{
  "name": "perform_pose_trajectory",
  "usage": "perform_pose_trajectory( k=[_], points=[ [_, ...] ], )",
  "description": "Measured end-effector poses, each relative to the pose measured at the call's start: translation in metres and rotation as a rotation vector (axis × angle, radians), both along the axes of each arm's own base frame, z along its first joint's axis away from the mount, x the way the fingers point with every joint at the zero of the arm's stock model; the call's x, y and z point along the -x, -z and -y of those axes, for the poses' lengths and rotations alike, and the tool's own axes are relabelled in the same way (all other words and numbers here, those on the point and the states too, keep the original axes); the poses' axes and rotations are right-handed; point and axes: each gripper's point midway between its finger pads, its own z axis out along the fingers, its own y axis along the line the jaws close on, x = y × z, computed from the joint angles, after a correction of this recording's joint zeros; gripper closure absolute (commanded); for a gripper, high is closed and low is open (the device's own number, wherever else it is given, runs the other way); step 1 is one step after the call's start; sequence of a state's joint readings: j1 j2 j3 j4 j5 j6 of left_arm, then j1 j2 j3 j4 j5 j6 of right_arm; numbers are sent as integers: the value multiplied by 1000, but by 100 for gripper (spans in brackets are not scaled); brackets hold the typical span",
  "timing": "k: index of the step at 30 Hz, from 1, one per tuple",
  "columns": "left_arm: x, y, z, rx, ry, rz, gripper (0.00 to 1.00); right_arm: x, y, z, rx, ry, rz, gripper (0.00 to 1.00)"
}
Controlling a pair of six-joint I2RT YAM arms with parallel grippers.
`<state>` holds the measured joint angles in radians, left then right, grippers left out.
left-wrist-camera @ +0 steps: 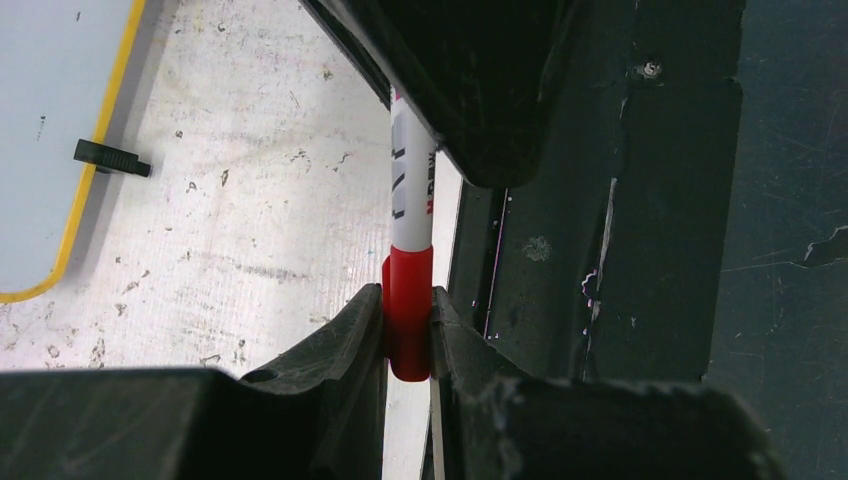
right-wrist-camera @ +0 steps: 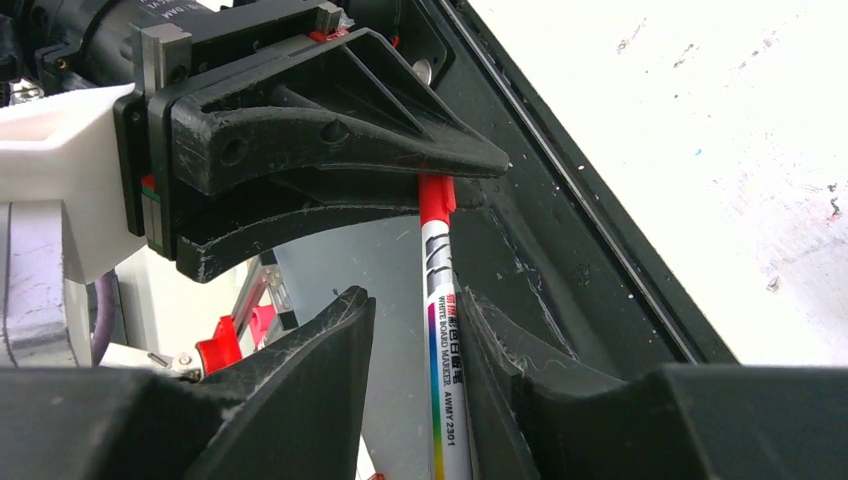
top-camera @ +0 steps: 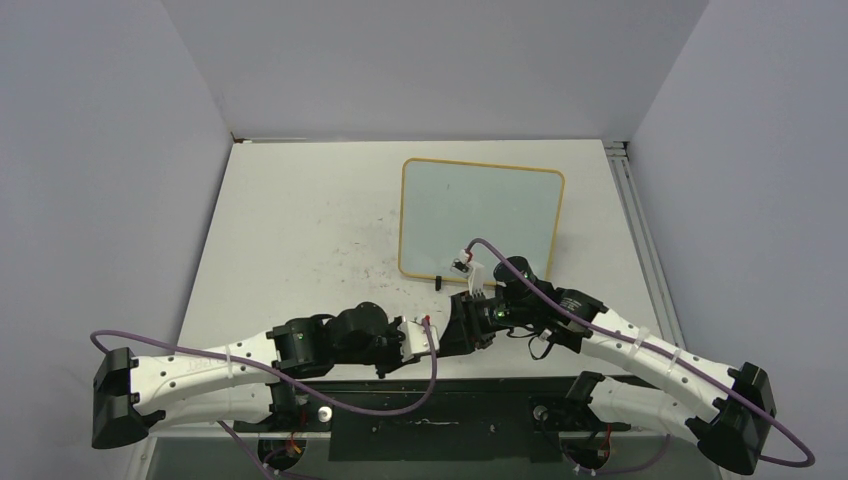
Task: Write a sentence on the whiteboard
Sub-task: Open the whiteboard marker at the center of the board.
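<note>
My left gripper is to pull the red cap [left-wrist-camera: 408,315] off the marker's body, turn down and release it over the clear patch of the tabletop near the whiteboard's corner [left-wrist-camera: 333,250].
The whiteboard [top-camera: 480,215] lies flat at the back right of the table, its surface bare; no sentence shows on it. Its corner also shows in the left wrist view [left-wrist-camera: 50,130]. My left gripper [top-camera: 425,337] [left-wrist-camera: 407,300] is shut on the red cap [left-wrist-camera: 408,315] of a white whiteboard marker [left-wrist-camera: 410,190]. My right gripper [top-camera: 470,325] [right-wrist-camera: 417,300] stands around the marker's barrel [right-wrist-camera: 445,360]. Its jaws are open: one finger touches the barrel, the other stands apart. The marker's cap [right-wrist-camera: 435,198] shows between the left gripper's fingers [right-wrist-camera: 330,160]. Both grippers meet near the table's front edge.
The white tabletop [top-camera: 300,230] carries grey and reddish smudges left of the board. A black clip foot [left-wrist-camera: 110,157] sticks out at the board's near edge. A dark base plate [left-wrist-camera: 640,200] runs along the front edge under the grippers. Grey walls enclose the table.
</note>
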<state>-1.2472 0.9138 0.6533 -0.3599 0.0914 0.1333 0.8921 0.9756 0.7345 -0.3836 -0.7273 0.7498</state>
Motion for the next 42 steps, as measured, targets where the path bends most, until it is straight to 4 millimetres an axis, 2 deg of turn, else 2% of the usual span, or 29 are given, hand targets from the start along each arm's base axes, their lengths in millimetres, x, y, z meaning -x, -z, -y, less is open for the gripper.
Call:
perform_pose_trajectory(
  k=[5,10,21,37,42],
  points=[
    [1,1,-1,-3,2,-2,100,-1,3,1,7,8,0,77],
    [1,1,-1,-4,3,-3,100,-3,4,1,13,21,8,94],
    [-1,-1,0,4,-3,4,100,-6,2,4,30,22,59,95],
    [-14,-33,22,145,-26,76,100,-19,-32,29,57,12,199,95],
    [-16,-12,4,49,-58,64,100,-27,-45,47,91,45,247,95]
  ],
)
